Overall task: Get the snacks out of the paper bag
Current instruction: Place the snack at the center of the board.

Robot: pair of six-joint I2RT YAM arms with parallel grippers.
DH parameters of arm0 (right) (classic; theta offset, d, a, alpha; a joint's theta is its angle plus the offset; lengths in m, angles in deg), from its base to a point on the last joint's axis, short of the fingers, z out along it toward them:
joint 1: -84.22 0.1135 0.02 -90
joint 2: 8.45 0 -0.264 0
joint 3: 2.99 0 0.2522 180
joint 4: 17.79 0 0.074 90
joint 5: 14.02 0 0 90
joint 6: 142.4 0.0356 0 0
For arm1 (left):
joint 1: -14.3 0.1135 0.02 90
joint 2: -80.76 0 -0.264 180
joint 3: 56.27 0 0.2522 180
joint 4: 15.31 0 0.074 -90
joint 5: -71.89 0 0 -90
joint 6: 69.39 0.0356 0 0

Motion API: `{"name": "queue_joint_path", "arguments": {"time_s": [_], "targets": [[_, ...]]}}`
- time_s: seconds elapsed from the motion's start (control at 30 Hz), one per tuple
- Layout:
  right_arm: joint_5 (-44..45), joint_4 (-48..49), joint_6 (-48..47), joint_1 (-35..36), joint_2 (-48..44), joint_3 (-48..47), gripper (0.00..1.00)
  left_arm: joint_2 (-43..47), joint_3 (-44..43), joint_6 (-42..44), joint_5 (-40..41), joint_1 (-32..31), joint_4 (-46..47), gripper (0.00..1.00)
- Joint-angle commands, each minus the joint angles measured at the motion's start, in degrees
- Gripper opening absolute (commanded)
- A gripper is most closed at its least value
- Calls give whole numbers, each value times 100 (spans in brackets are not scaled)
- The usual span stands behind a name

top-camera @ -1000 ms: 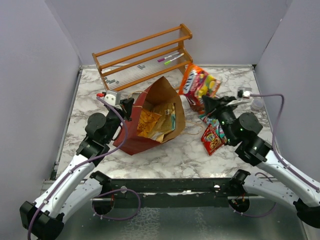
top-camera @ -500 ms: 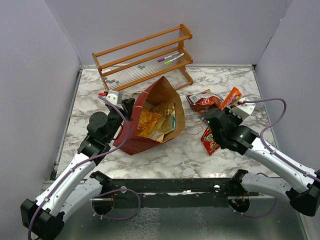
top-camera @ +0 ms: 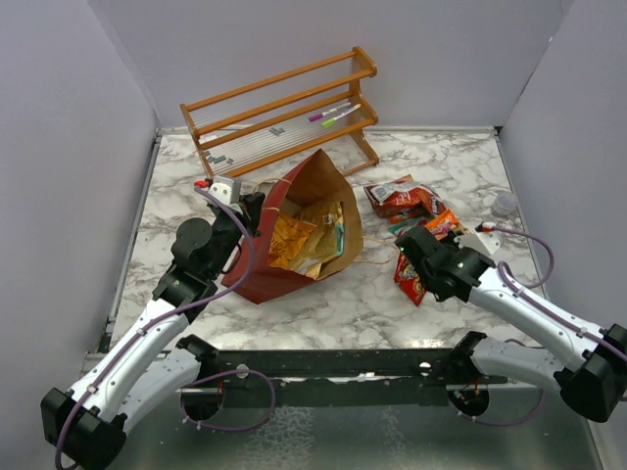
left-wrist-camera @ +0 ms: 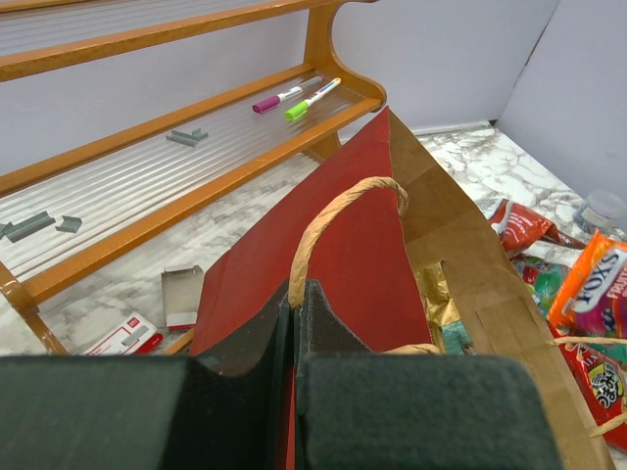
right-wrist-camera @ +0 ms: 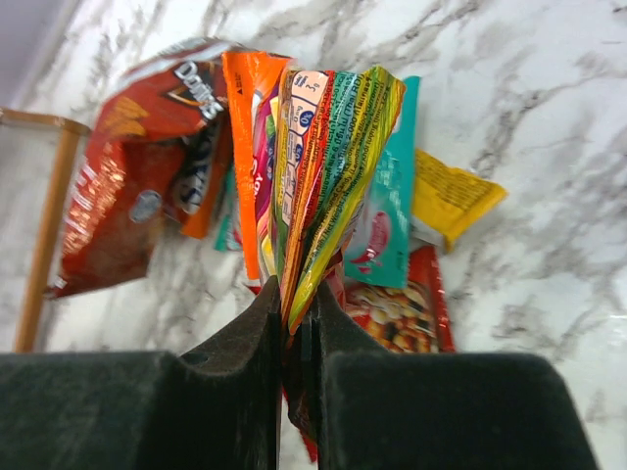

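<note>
I should lower my right gripper onto the teal and red packets below it next, and let go of the orange packet, which is already clear of the bag [top-camera: 294, 257].
The paper bag [top-camera: 294, 257], red outside and brown inside, lies tilted open in the middle of the table. Gold and yellow snacks [top-camera: 292, 240] show inside it. My left gripper [top-camera: 251, 210] is shut on the bag's rim by its twine handle [left-wrist-camera: 333, 211]; in the left wrist view the gripper [left-wrist-camera: 297, 294] pinches the red wall [left-wrist-camera: 353, 264]. My right gripper [top-camera: 419, 243] is shut on an orange, multicoloured packet [right-wrist-camera: 323, 166], held low over a pile of packets right of the bag. In the right wrist view the gripper [right-wrist-camera: 297, 313] sits above a red packet [right-wrist-camera: 127, 166], a teal one [right-wrist-camera: 387, 225] and a yellow one [right-wrist-camera: 451, 201].
A wooden slatted rack [top-camera: 279, 108] stands at the back, with pink and green pens [top-camera: 333, 115] on a shelf. Red-and-white cards [left-wrist-camera: 127, 336] and a small open box [left-wrist-camera: 181, 294] lie under it. A small clear cup [top-camera: 505, 203] sits near the right wall.
My right arm has brought the orange packet down from high in the air to just over the pile right of the bag. The left arm and the bag have not moved.
</note>
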Motion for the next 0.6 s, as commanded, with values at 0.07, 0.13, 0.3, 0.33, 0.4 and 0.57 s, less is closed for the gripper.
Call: {"name": "queue_joint_path", "arguments": {"time_s": [0.07, 0.13, 0.3, 0.33, 0.4, 0.57], "targets": [[-117, 1034, 372, -591, 436, -44, 1, 14, -30, -13, 18, 33, 124, 0], [-321, 1218, 435, -737, 565, 32, 1, 1, -30, -13, 5, 32, 146, 0], [-530, 2467, -249, -933, 624, 496, 1, 19, -29, 6, 8, 32, 132, 0], [-612, 2714, -423, -1010, 656, 577, 1, 22, -30, 5, -33, 32, 133, 0], [-794, 2980, -553, -1137, 742, 652, 1, 27, -25, 2, -156, 32, 178, 0], [-1004, 2978, -589, -1296, 931, 712, 9, 54, 54, 80, -1361, 32, 553, 0]]}}
